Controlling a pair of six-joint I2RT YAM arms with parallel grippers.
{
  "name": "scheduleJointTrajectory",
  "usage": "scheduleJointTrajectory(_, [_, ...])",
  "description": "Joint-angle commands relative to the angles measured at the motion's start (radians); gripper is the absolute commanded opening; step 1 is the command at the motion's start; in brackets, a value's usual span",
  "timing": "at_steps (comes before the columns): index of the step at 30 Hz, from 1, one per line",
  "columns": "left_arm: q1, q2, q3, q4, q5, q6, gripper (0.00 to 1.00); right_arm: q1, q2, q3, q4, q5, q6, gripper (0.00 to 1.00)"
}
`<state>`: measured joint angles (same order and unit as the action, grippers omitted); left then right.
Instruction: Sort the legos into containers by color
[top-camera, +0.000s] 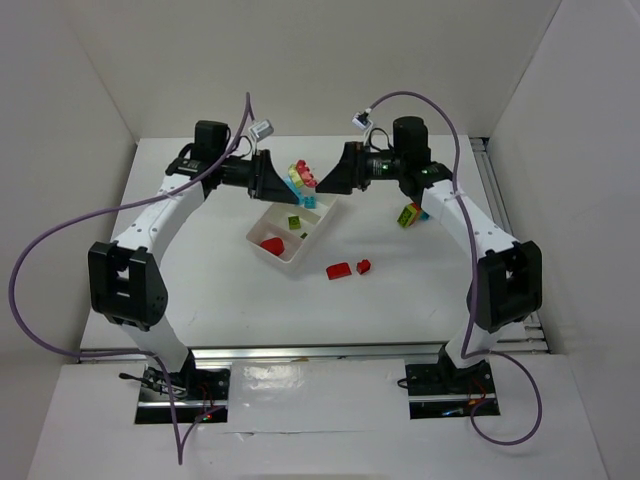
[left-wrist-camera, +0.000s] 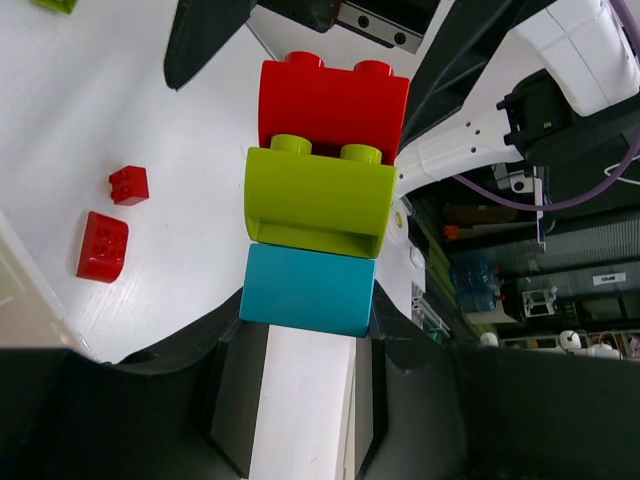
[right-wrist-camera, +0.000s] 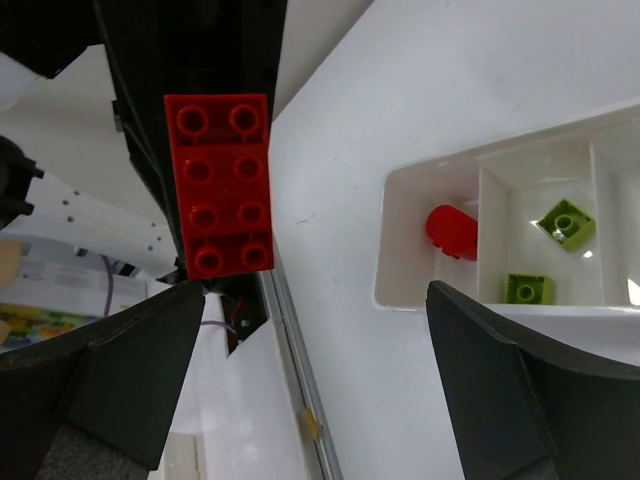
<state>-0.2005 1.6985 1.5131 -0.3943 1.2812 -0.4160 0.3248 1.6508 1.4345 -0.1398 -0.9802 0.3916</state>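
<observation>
The robot will tilt its left gripper down next and lower it over the tray's far container (top-camera: 314, 204) to let go of the cyan brick there, because a cyan lego is already inside.
My left gripper (top-camera: 284, 183) is shut on the cyan bottom brick (left-wrist-camera: 308, 290) of a three-brick stack (top-camera: 301, 180), held above the table just beyond the tray's far corner. A lime green brick (left-wrist-camera: 318, 200) sits on the cyan one and a red brick (left-wrist-camera: 333, 100) on top. My right gripper (top-camera: 323, 180) faces the stack from the right, open, nothing between its fingers (right-wrist-camera: 520, 380). In the right wrist view the red brick's studded face (right-wrist-camera: 220, 185) sits just past the left finger. The white tray (top-camera: 318, 222) holds a red lego (right-wrist-camera: 452, 230) in one container and two green legos (right-wrist-camera: 565, 222) in the middle one.
Two loose red legos (top-camera: 338, 270) (top-camera: 364, 266) lie on the table in front of the tray, also in the left wrist view (left-wrist-camera: 102, 245). Another multicolour stack (top-camera: 412, 213) rests on the table by the right arm's forearm. White walls enclose the table on three sides.
</observation>
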Motion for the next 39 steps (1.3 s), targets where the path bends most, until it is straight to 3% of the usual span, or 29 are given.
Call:
scheduleJointTrajectory(1, [-0.028, 0.007, 0.052, -0.043, 0.035, 0.065, 0.00, 0.002, 0.004, 0.033, 0.173, -0.099, 0.087, 0.96])
scheduleJointTrajectory(7, [-0.048, 0.018, 0.052, -0.067, 0.026, 0.086, 0.00, 0.002, 0.017, 0.001, 0.362, -0.146, 0.217, 0.86])
scheduleJointTrajectory(10, [-0.048, 0.027, 0.052, -0.067, 0.017, 0.086, 0.00, 0.011, 0.036, 0.010, 0.388, -0.167, 0.243, 0.80])
scheduleJointTrajectory(15, [-0.057, 0.027, 0.052, -0.067, 0.017, 0.095, 0.00, 0.032, 0.037, 0.010, 0.410, -0.158, 0.256, 0.78])
scheduleJointTrajectory(19, [-0.057, 0.027, 0.052, -0.077, 0.006, 0.105, 0.00, 0.051, 0.067, 0.023, 0.375, -0.169, 0.247, 0.69])
scheduleJointTrajectory(24, [-0.057, 0.016, 0.052, -0.077, -0.012, 0.105, 0.00, 0.042, 0.028, -0.019, 0.352, -0.111, 0.237, 0.22])
scheduleJointTrajectory(28, [-0.022, -0.002, 0.042, -0.077, -0.013, 0.105, 0.00, -0.042, -0.041, -0.089, 0.342, -0.025, 0.237, 0.09])
scheduleJointTrajectory(39, [0.042, -0.011, -0.002, -0.077, -0.095, 0.080, 0.00, -0.124, -0.140, -0.198, 0.293, 0.095, 0.216, 0.03])
